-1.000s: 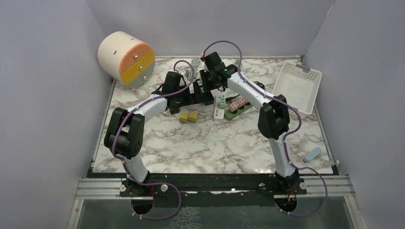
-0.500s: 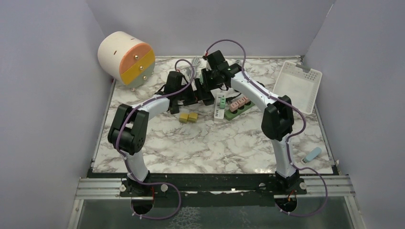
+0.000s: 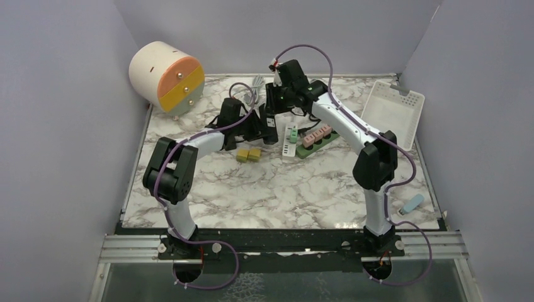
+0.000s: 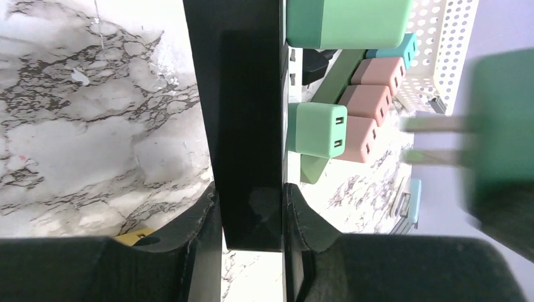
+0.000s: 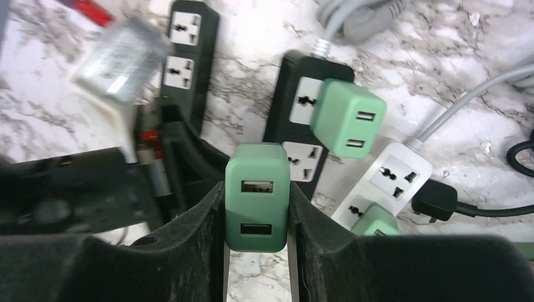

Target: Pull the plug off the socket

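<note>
I will next lower my right gripper back past the yellow blocks and release the plug, since the tabletop there is clear and lies below and back of it.
My right gripper [image 5: 257,189] is shut on a green USB plug [image 5: 257,195], held in the air clear of every socket. The left wrist view shows that plug [image 4: 500,123] blurred at the right, its two metal prongs bare. My left gripper [image 4: 250,195] is shut on the end of a black socket strip [image 4: 239,113], seen edge-on between its fingers. In the top view both grippers meet at the back middle of the table, the left gripper [image 3: 267,129] low on the strip and the right gripper [image 3: 275,108] just above and behind it.
The held black strip [image 5: 296,135] carries another green plug [image 5: 347,117]. A white strip [image 5: 385,179] lies beside it, and a green strip with pink plugs [image 3: 318,137] further right. Yellow blocks [image 3: 249,155], a white basket [image 3: 393,113], a round drawer unit [image 3: 167,75] and a blue item [image 3: 412,203] stand around.
My left gripper has shut on the black strip. The right gripper has lifted up and back with the green plug in it.
</note>
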Robot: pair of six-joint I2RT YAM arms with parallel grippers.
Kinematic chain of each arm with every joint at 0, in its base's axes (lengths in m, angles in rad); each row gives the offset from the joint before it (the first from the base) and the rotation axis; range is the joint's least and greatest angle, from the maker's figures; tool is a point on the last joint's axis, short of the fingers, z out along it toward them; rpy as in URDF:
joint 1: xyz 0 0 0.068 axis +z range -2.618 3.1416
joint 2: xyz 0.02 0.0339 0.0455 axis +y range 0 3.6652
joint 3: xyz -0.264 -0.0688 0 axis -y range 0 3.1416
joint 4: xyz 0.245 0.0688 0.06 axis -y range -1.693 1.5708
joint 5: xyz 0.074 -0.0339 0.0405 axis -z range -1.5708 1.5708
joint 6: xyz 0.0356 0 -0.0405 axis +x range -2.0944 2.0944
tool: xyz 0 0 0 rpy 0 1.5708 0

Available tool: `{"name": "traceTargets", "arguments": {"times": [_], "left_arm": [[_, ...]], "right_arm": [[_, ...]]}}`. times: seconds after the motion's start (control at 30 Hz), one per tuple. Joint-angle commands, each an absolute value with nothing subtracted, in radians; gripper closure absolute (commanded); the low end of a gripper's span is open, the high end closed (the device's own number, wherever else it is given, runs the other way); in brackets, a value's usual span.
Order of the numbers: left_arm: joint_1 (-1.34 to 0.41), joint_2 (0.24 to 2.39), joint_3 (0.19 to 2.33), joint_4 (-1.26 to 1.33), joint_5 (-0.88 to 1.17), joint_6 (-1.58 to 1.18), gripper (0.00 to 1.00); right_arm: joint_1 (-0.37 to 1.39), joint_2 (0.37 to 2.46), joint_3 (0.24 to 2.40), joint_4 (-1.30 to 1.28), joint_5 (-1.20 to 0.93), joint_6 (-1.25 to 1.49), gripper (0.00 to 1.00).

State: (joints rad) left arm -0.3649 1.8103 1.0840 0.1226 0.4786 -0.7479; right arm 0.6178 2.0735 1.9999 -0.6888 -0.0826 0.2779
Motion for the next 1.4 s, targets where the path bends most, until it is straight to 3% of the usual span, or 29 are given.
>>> {"name": "traceTargets", "arguments": {"times": [0.0, 0.2, 0.5, 0.7, 1.03, 1.37], "left_arm": [[-0.372, 1.784, 1.099, 0.151, 0.459, -0.726, 1.0], [-0.362, 1.781, 1.13, 0.109, 0.441, -0.688, 1.0], [-0.321, 1.773, 1.193, 0.028, 0.428, -0.598, 1.0], [-0.29, 1.76, 1.185, 0.01, 0.431, -0.564, 1.0], [-0.26, 1.708, 1.15, -0.032, 0.409, -0.507, 1.0], [-0.229, 1.677, 1.139, -0.041, 0.42, -0.482, 1.0]], "right_arm": [[0.629, 1.984, 1.986, -0.649, -0.12, 0.285, 0.99], [0.624, 1.891, 1.885, -0.655, -0.178, 0.23, 0.99], [0.604, 1.662, 1.444, -0.54, -0.542, 0.106, 0.99], [0.604, 1.65, 1.267, -0.481, -0.706, 0.108, 0.99], [0.621, 1.832, 1.265, -0.416, -0.806, 0.133, 0.99], [0.746, 2.009, 1.347, -0.308, -0.842, 0.226, 0.97]]}}
